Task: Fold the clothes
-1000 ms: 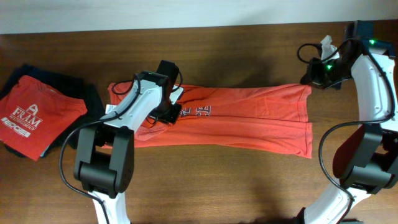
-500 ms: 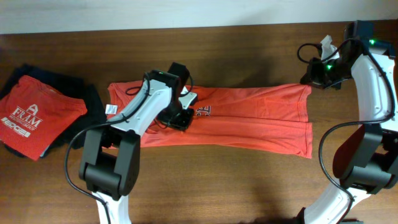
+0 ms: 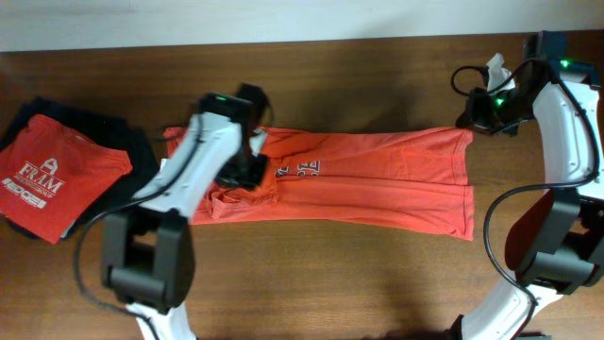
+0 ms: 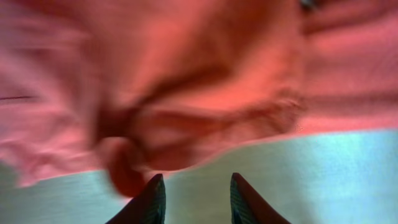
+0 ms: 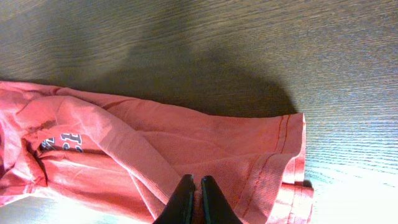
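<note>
I need to lower my right gripper next, pull it back and let go of the shirt's corner on the shirt's hem end (image 3: 459,162), because that end is below and back from the gripper.
The clothes, one orange-red T-shirt (image 3: 377,175), lie stretched lengthwise across the middle of the table, with grey-white lettering (image 3: 302,170) left of centre. My left gripper (image 3: 243,168) is over the bunched left end of the shirt. In the left wrist view its jaws (image 4: 197,186) stand apart with bare table between them, and crumpled shirt fabric (image 4: 186,93) lies just beyond the tips. My right gripper (image 3: 479,118) holds the shirt's right end at its back corner, close to the hem (image 5: 292,155). Its fingers (image 5: 192,182) are pressed together.
At the far left lies a folded red shirt with a white logo (image 3: 52,175) on a dark garment (image 3: 142,151). The right arm's base (image 3: 427,338) stands at the front edge, right of centre. A pale wall (image 3: 283,19) borders the table's back edge.
The left gripper swung right over the lettering, then came back left. Its jaws went from shut to open, leaving the fabric bunched. The right arm has not moved.
</note>
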### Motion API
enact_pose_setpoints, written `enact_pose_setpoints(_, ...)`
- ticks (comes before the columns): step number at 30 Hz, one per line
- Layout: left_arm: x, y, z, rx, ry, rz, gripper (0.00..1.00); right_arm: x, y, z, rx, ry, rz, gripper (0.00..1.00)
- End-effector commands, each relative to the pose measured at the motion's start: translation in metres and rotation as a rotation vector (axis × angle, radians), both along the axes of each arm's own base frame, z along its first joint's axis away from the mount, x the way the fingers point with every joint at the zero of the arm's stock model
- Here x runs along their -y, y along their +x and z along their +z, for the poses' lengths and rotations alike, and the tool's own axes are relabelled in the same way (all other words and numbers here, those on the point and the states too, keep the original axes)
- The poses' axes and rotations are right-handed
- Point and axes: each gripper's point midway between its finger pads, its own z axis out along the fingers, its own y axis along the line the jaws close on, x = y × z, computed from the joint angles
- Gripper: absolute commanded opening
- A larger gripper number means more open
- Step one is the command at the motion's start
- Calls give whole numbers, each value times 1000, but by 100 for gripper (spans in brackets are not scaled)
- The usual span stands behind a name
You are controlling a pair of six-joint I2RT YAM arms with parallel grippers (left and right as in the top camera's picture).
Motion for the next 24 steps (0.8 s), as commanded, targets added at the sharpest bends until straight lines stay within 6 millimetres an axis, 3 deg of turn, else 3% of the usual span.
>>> enact_pose_setpoints(1, -42, 22, 10, 95, 46, 129, 26, 1, 0, 2, 7, -13, 7, 6)
enact_pose_setpoints(4, -46, 21, -20, 50, -13, 124, 12, 1, 0, 2, 7, -13, 7, 6)
enact_pose_setpoints(7, -39, 13, -40, -3, -55, 96, 9, 1, 0, 2, 7, -13, 7, 6)
enact_pose_setpoints(10, -35, -11, -52, -102, -60, 92, 6, 1, -1, 2, 6, -13, 7, 6)
enact_pose_setpoints(14, -9, -57, -37, -309, -210, 87, 1, 1, 0, 2, 7, -13, 7, 6)
enact_pose_setpoints(17, -10, -82, -23, -412, -216, 94, 1, 1, 0, 2, 8, -14, 8, 6)
enact_pose_setpoints(20, -11, -81, -5, -351, -222, 85, 1, 1, 0, 2, 7, -13, 7, 6)
enact_pose_setpoints(23, -29, -67, 6, -227, -113, 125, 1, 1, 0, 2, 7, -13, 7, 6)
enact_pose_setpoints(24, -37, -60, 8, -173, -71, 139, 14, 1, 0, 2, 7, -13, 7, 6)
